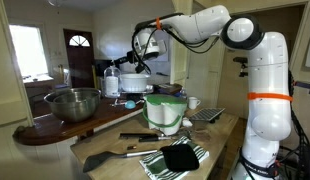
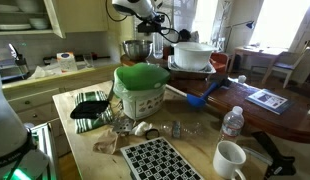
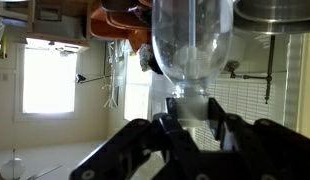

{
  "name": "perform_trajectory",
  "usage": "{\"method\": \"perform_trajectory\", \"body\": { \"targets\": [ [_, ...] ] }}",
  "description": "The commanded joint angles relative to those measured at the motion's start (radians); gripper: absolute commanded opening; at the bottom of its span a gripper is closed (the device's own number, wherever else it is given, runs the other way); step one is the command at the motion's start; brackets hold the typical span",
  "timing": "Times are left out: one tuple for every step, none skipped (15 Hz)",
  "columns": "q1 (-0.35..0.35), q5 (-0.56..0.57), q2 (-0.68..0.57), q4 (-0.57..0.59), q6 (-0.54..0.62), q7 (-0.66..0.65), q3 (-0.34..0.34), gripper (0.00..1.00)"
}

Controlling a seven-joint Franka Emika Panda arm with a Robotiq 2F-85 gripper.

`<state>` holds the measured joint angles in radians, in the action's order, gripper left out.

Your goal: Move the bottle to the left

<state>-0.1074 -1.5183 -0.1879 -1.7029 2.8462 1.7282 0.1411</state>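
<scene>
The raised gripper is above the counter beside the steel bowl, so the robot will lower it until the bottle's wide body stands there and then let go of the bottle's narrow end.
In the wrist view my gripper (image 3: pixel 196 122) is closed around the narrow end of a clear, translucent bottle (image 3: pixel 193 45). The bottle's wide body fills the upper middle of that view. In both exterior views the gripper (image 1: pixel 143 58) (image 2: pixel 152 18) is raised above the far end of the wooden counter, near the steel bowl (image 1: pixel 73 102) (image 2: pixel 137 48). The bottle is visible in both exterior views.
A white bowl (image 2: pixel 192 55) stands beyond a green-lidded container (image 1: pixel 165 110) (image 2: pixel 142 90). A white mug (image 2: pixel 230 160), a plastic water bottle (image 2: pixel 232 122), a blue ladle (image 2: pixel 200 97), a black spatula (image 1: pixel 110 157) and striped cloths (image 1: pixel 180 157) lie on the counter.
</scene>
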Motion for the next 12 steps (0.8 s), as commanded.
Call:
{"method": "perform_trajectory", "body": {
  "targets": [
    [0.001, -0.105, -0.045, 0.059, 0.028, 0.138, 0.009, 0.09],
    [0.0, -0.128, -0.053, 0.068, 0.033, 0.177, 0.009, 0.09],
    [-0.002, -0.152, -0.06, 0.075, 0.034, 0.205, 0.009, 0.09],
    [-0.003, -0.177, -0.065, 0.078, 0.035, 0.24, 0.01, 0.09],
    [-0.003, -0.203, -0.069, 0.08, 0.036, 0.27, 0.009, 0.09],
    [-0.003, -0.23, -0.073, 0.081, 0.033, 0.31, 0.008, 0.09],
    [-0.003, -0.262, -0.076, 0.08, 0.035, 0.34, 0.008, 0.09],
    [-0.002, -0.291, -0.077, 0.076, 0.03, 0.365, 0.006, 0.09],
    [-0.002, -0.321, -0.079, 0.075, 0.027, 0.4, 0.005, 0.09],
    [-0.002, -0.353, -0.082, 0.074, 0.026, 0.429, 0.003, 0.09],
    [-0.001, -0.381, -0.082, 0.07, 0.023, 0.456, 0.001, 0.09],
    [-0.002, -0.406, -0.083, 0.068, 0.021, 0.482, -0.001, 0.09]
  ]
}}
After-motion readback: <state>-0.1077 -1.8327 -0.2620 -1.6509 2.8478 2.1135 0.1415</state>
